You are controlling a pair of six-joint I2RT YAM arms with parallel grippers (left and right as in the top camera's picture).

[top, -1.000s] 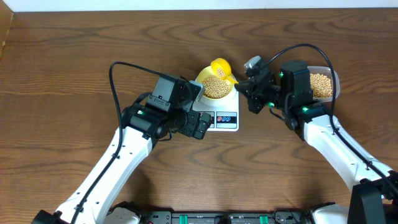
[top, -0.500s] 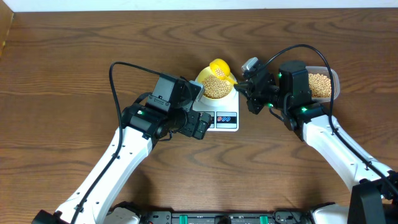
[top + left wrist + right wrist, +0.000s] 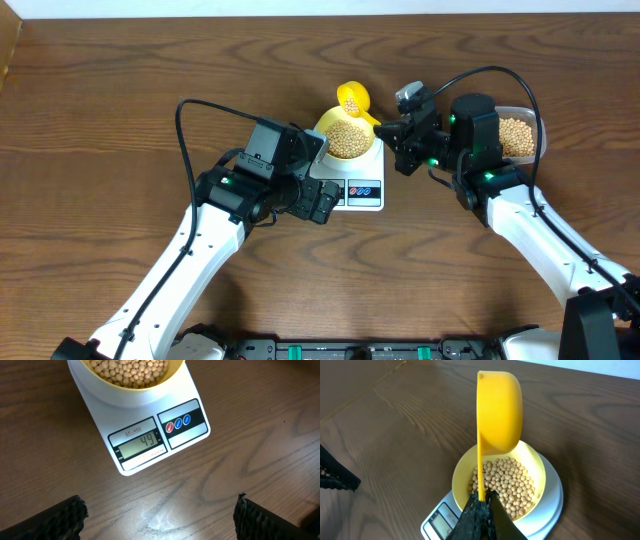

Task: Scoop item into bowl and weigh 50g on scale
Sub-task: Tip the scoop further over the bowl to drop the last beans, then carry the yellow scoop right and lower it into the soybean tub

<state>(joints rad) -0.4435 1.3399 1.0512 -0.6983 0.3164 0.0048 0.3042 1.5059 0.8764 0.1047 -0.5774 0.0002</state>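
Observation:
My right gripper should next carry the scoop (image 3: 353, 98) with its leftover beans to its right in the overhead view, where the tub of beans is, then lower the scoop and let go of it.
The pale yellow bowl (image 3: 328, 128) stands on the white scale (image 3: 352, 193), filled with tan beans (image 3: 347, 140). The scale's display (image 3: 142, 442) reads 49. My right gripper (image 3: 388, 128) is shut on the handle of a bright yellow scoop (image 3: 353, 98), which is tipped on its side over the bowl's far rim with a few beans inside. In the right wrist view the scoop (image 3: 499, 412) stands on edge above the bowl (image 3: 462, 467), pinched at its handle by that gripper (image 3: 482, 502). My left gripper (image 3: 160, 510) hangs open in front of the scale (image 3: 192, 402), holding nothing.
A clear plastic tub (image 3: 541, 130) of beans (image 3: 515, 137) sits to the right, behind my right arm. Bare wooden table (image 3: 120, 100) surrounds the scale. The left arm crosses the table from the lower left.
The right gripper has lifted and rolled the scoop, moving it back towards the bowl's far rim. The left arm has not moved.

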